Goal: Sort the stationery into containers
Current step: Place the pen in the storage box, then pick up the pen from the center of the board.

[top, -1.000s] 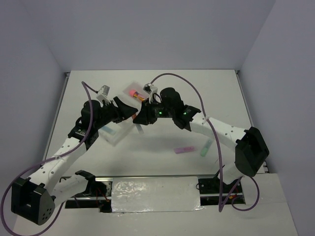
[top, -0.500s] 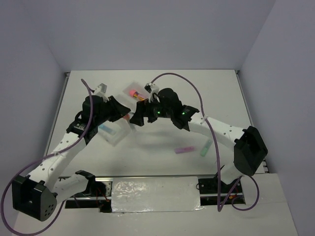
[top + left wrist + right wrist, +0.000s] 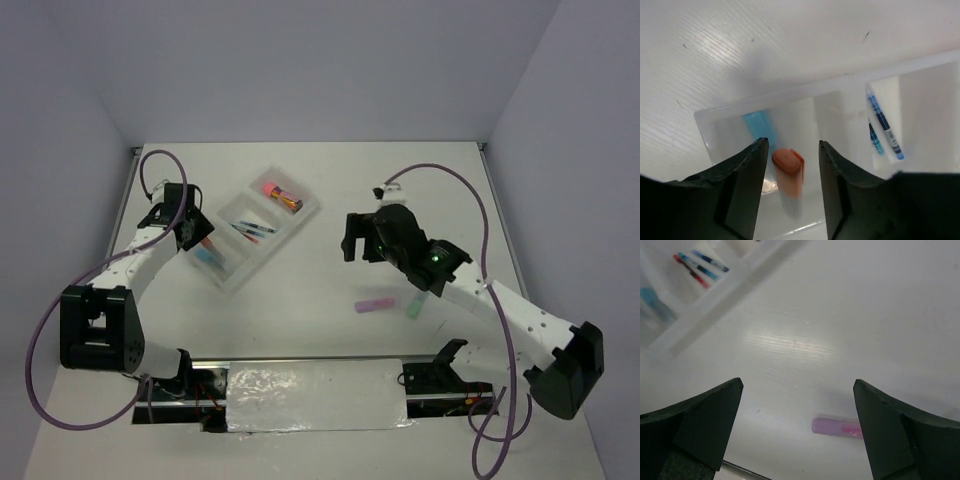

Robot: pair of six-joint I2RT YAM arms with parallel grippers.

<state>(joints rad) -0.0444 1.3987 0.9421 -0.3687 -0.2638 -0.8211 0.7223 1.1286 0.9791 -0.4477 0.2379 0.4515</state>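
Observation:
My right gripper will move back next, to the right in the top view. Then it will lower to the green bar still outside the tray.
The translucent tray [image 3: 285, 241] lies at the left middle of the table. A pink-capped orange cylinder [image 3: 278, 193] fills its far compartment and red and blue pens [image 3: 250, 229] the middle one. In the left wrist view my left gripper [image 3: 792, 145] hangs open over the near compartment of the tray [image 3: 790, 92]. Between its jaws sits a blurred orange-tipped grey piece [image 3: 788, 170], with a gap on its right side, beside a blue bar [image 3: 757, 127]. My right gripper [image 3: 358, 250] [image 3: 798, 384] is wide open above bare table, and a purple bar [image 3: 837, 426] lies just below it.
The purple bar [image 3: 376, 304] and a green bar [image 3: 415, 305] lie side by side on the table right of centre. The left arm's cable [image 3: 150, 165] loops near the table's left edge. White walls close in the back and sides.
Both arms have drawn away from over the tray, uncovering it. The left one pulled back to the tray's near left end. The right one swung right and back toward the purple bar.

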